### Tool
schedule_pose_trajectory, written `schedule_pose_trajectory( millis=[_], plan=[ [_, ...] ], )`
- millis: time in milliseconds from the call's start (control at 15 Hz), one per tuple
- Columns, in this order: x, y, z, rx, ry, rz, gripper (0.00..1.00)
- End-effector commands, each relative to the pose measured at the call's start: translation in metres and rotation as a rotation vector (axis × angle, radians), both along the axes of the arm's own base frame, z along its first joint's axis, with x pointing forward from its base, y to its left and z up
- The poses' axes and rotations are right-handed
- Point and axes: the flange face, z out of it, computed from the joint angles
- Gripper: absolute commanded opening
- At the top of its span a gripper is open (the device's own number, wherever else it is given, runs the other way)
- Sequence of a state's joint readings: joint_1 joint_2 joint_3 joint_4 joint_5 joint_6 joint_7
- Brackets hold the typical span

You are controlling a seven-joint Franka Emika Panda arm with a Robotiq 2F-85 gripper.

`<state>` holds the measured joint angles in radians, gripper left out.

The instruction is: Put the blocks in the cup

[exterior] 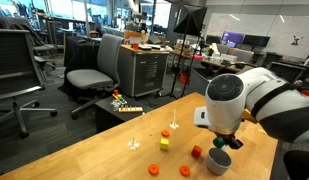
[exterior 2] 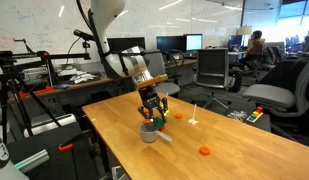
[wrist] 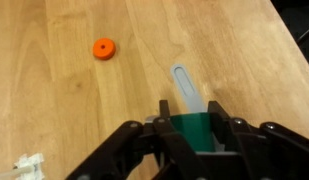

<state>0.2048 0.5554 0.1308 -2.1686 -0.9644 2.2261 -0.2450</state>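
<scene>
My gripper should next move a little toward the middle of the grey cup's opening and then let go of the green block, which hangs nearer the cup's handle side.
My gripper is shut on a green block and hangs right over the grey metal cup, which also shows in an exterior view. In the wrist view only the cup's handle sticks out past the jaws. On the wooden table lie a yellow block, a red block and an orange disc. The disc also shows in the wrist view and in an exterior view. My gripper shows in both exterior views.
The wooden table has edges close to the cup. A small white piece stands past the cup, and a white thing lies at the wrist view's lower left. Office chairs and desks stand around.
</scene>
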Motion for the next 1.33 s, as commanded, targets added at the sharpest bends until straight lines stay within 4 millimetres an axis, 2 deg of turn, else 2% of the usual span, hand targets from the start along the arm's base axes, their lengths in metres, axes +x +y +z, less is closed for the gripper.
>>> schedule_pose_trajectory(
  millis=[0,333,400,467,733,1000,1200,1267],
  plan=[
    [-0.022,0.0,0.013,-0.021,-0.014,0.041,0.18],
    [-0.029,0.004,0.016,-0.02,-0.009,0.066,0.18],
    [-0.029,0.005,0.016,-0.019,-0.009,0.07,0.63],
    [-0.029,0.006,0.015,-0.015,-0.01,0.077,0.66],
    [-0.03,0.009,0.014,-0.021,-0.006,0.082,0.98],
    [-0.029,0.008,0.015,-0.016,-0.012,0.068,1.0],
    [-0.021,0.001,0.022,0.036,-0.045,-0.017,1.0],
    [0.012,-0.012,0.033,0.076,-0.061,-0.071,1.0]
  ],
)
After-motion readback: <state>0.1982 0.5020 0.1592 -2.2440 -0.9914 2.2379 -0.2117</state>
